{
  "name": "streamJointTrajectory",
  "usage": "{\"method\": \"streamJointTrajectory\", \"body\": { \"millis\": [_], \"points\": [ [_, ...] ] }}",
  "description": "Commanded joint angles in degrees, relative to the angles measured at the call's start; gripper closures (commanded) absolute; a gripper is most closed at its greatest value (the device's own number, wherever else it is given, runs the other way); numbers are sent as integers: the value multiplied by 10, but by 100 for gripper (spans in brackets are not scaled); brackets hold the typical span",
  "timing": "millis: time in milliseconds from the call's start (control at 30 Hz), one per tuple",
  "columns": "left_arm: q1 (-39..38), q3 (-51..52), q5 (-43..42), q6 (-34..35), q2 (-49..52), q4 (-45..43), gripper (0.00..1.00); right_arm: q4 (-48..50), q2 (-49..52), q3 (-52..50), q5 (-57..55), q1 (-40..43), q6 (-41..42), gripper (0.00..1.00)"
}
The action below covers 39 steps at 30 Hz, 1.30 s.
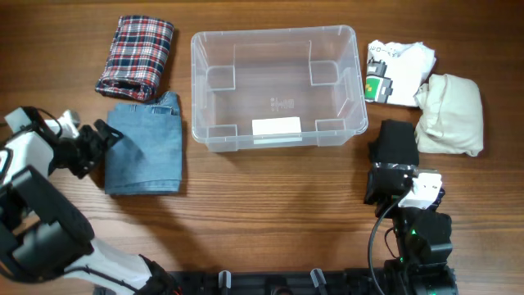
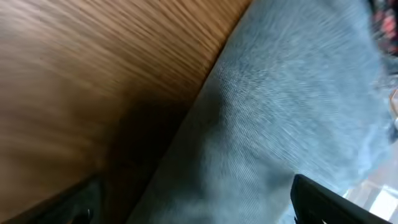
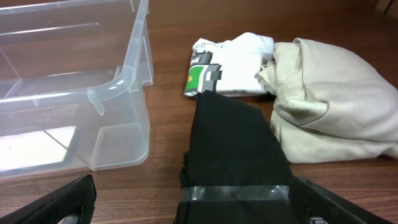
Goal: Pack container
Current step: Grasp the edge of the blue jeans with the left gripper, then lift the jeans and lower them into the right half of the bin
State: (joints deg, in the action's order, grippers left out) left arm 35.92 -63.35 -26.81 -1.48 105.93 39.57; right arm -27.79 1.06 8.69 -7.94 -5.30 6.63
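My left gripper should next slide toward the container onto the jeans' edge away from it and close, as my spread fingers already surround that edge.
The clear container (image 1: 277, 49) stands empty at the back middle of the table, with a white label on its near wall; it also shows in the right wrist view (image 3: 118, 81). My left gripper (image 1: 103, 139) is open at the left edge of folded blue jeans (image 1: 147, 147). In the left wrist view the jeans (image 2: 298, 106) lie between its spread fingers (image 2: 199, 211). My right gripper (image 1: 386, 176) is open over the near end of a folded black garment (image 1: 399, 141). In the right wrist view the black garment (image 3: 236, 143), banded with clear tape, lies between the fingers (image 3: 199, 208).
A folded plaid garment (image 1: 136, 56) lies left of the container, behind the jeans. A white printed T-shirt (image 1: 397, 70) and a cream garment (image 1: 450, 115) lie right of the container; both also show in the right wrist view, T-shirt (image 3: 233, 62) and cream garment (image 3: 336, 99).
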Motion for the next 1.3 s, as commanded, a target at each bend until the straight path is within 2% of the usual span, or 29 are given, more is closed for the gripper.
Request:
{"method": "streamJointTrajectory", "body": {
  "millis": [0,67,100,233,267,333,367,533,700,867,933,1000,1067,1100,1167,1200,1267],
  "points": [
    [-15,-7,-61,-43,29,-8,7,1,-3,-1,3,3,10,0],
    [-28,-7,-72,-48,29,-12,12,1,-3,-1,3,3,10,0],
    [-35,-7,-72,-51,29,-11,20,1,-3,-1,3,3,10,0],
    [-59,-7,-72,-58,30,7,39,1,-3,-1,3,3,10,0],
    [-63,-7,-72,-58,30,13,48,1,-3,-1,3,3,10,0],
    [-66,-7,-80,-58,30,26,81,1,-3,-1,3,3,10,0],
    [-66,-7,-99,-58,29,28,85,1,-3,-1,3,3,10,0],
    [-64,-26,-159,-58,-14,83,92,1,-3,-1,3,3,10,0],
    [-64,-71,-249,-48,-131,145,96,1,-3,-1,3,3,10,0],
    [-74,-92,-279,77,-318,131,96,1,-3,-1,3,3,10,0],
    [-89,-92,-279,135,-361,101,96,1,-3,-1,3,3,10,0],
    [-131,-92,-276,226,-403,28,96,1,-3,-1,3,3,10,0],
    [-205,-92,-224,330,-412,-56,96,1,-3,-1,3,3,10,0],
    [-242,-92,-183,358,-406,-79,96,1,-3,-1,3,3,10,0],
    [-304,-92,-110,388,-387,-105,96,1,-3,-1,3,3,10,0],
    [-363,-92,-55,397,-357,-130,96,1,-3,-1,3,3,10,0],
    [-424,-92,-3,419,-309,-163,96,1,-3,-1,3,3,10,0]
  ]
}}
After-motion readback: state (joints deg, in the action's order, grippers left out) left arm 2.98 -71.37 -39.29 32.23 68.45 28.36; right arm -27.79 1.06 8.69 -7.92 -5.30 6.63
